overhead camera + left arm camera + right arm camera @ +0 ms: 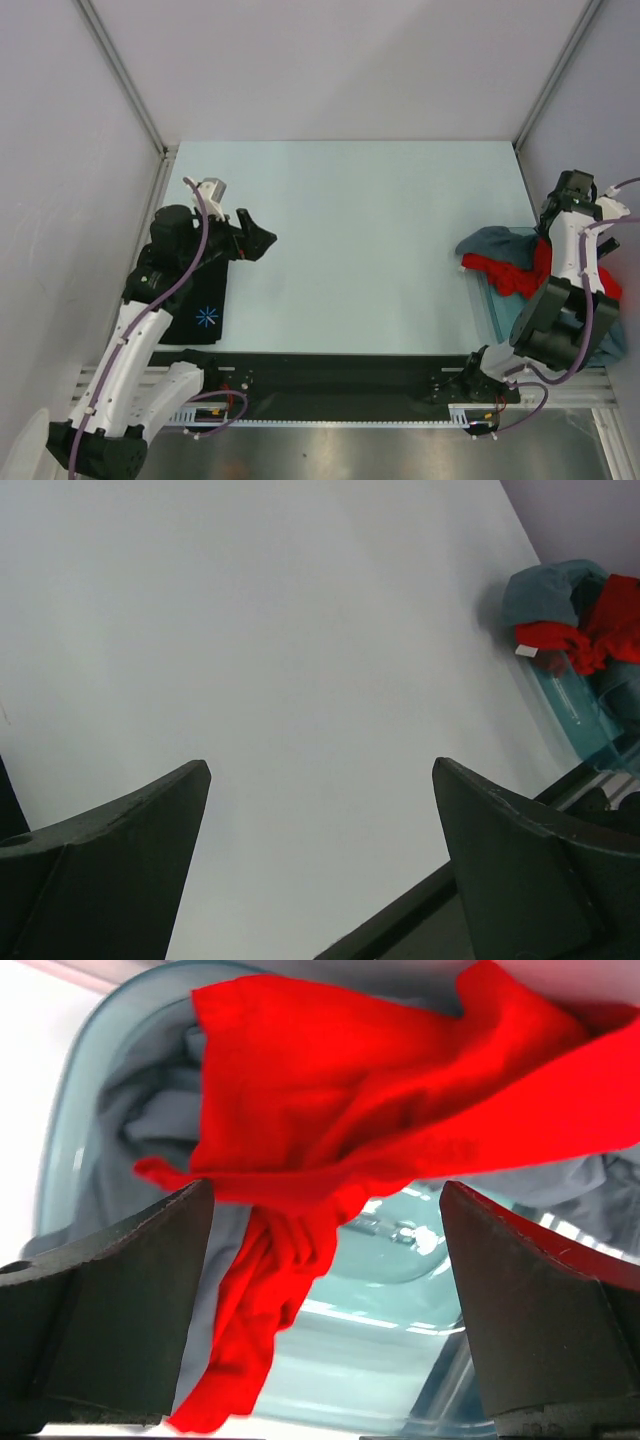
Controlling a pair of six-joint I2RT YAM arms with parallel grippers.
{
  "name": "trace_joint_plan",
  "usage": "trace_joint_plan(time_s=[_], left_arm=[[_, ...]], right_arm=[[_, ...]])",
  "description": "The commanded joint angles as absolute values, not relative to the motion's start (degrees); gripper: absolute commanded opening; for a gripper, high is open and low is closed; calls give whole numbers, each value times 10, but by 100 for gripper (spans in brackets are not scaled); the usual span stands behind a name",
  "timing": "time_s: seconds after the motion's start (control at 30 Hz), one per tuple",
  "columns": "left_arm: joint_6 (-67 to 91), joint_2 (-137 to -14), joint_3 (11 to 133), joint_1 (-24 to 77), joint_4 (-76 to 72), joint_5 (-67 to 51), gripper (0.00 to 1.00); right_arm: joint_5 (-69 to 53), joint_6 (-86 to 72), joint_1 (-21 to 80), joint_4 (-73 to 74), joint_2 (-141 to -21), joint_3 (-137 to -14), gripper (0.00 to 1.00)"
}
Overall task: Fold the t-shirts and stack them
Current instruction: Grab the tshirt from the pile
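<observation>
The robot's right gripper will next go down a little onto the red t-shirt's raised fold point(315, 1183) just below, because that fold already runs between the open fingers.
A folded black t-shirt point(203, 312) with a blue-white starburst print lies at the near left of the table. My left gripper point(258, 240) hovers open just beyond it over bare table, its fingers point(120, 850) wide apart. At the right edge a red t-shirt point(510, 275) and a teal-grey t-shirt point(492, 243) spill out of a clear teal bin point(498, 305). My right gripper point(325, 1200) hangs open directly above that bin, the red t-shirt point(340, 1100) crumpled just beyond its fingertips with grey cloth point(150, 1120) beside it. Nothing is held.
The bin's glossy wall point(400, 1290) fills the lower right wrist view. Grey enclosure walls with metal posts point(120, 70) bound the table on three sides. A black rail point(330, 385) carrying both arm bases runs along the near edge.
</observation>
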State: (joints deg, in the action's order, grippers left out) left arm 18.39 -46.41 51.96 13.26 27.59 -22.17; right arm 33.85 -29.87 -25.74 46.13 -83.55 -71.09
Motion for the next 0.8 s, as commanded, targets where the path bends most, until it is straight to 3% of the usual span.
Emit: trace_joint_plan(time_s=[0.0, 0.33, 0.43, 0.47, 0.63, 0.67, 0.7, 0.77], left_arm=[[148, -474, 555, 146, 257, -193, 100], [159, -507, 598, 169, 299, -187, 100], [172, -508, 607, 169, 313, -187, 100], [176, -507, 609, 169, 316, -185, 100], [199, -504, 619, 169, 327, -188, 100], [200, -504, 622, 169, 330, -192, 100], [200, -506, 626, 169, 335, -195, 100], [200, -505, 635, 169, 345, -205, 100]], right_arm=[[420, -285, -257, 432, -863, -728, 100], [473, -295, -236, 316, -952, -722, 95], [465, -295, -231, 306, -962, -725, 75], [461, -299, -228, 310, -959, -726, 59], [475, -291, -209, 344, -917, -736, 19], [472, -298, -208, 387, -911, -746, 5], [473, -308, -203, 413, -892, -757, 0], [481, -323, -189, 468, -867, -779, 0]])
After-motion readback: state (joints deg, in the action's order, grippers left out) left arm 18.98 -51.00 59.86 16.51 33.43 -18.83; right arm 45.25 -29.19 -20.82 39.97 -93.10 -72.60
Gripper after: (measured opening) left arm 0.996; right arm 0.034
